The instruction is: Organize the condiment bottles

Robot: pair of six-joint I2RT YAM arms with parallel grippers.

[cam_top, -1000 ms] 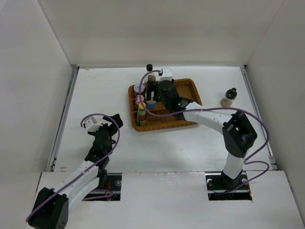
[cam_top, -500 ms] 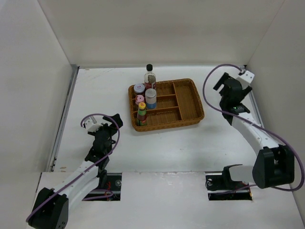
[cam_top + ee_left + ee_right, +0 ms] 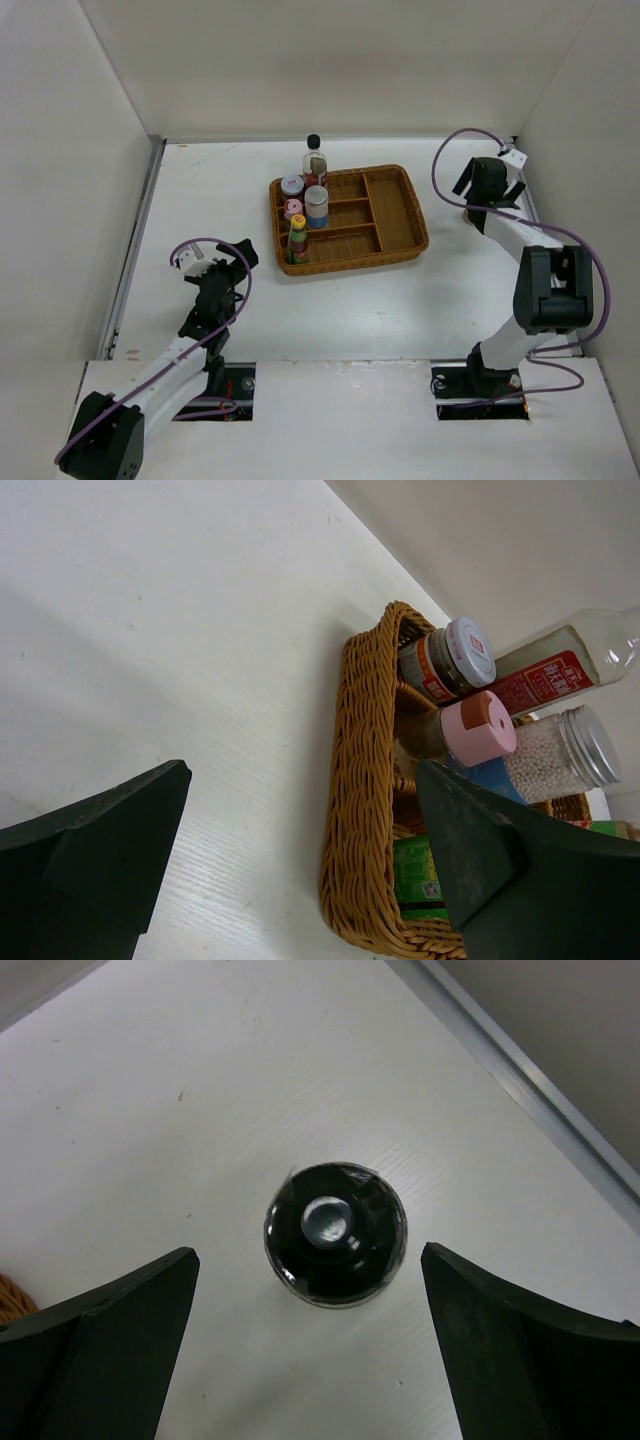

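My right gripper comes down around the bottle's dark top (image 3: 335, 1235) next and closes, since the small dark bottle stands upright below it, between its open fingers.
The small dark bottle (image 3: 336, 1233) stands on the table at the far right, seen from above between my right gripper's (image 3: 308, 1253) open jaws. In the top view that gripper (image 3: 487, 185) hides it. Lavender-lidded jar (image 3: 291, 185), pink-capped shaker (image 3: 294, 208), white blue-banded jar (image 3: 317, 205) and green-red yellow-capped bottle (image 3: 298, 240) stand in the wicker tray's (image 3: 400, 215) left side. The tall black-capped bottle (image 3: 314, 160) stands at its back left edge. My left gripper (image 3: 235, 255) is open and empty, left of the tray.
The left wrist view shows the tray's wicker wall (image 3: 365, 810) with the jar (image 3: 455, 655), shaker (image 3: 475, 728) and green bottle (image 3: 420, 875) behind it. White walls close in the table on three sides; a metal rail (image 3: 520, 1090) runs along the right edge.
My right arm has swung from over the tray's left side, leaving the white blue-banded jar there, to the far right above the small dark bottle. The left arm has not moved.
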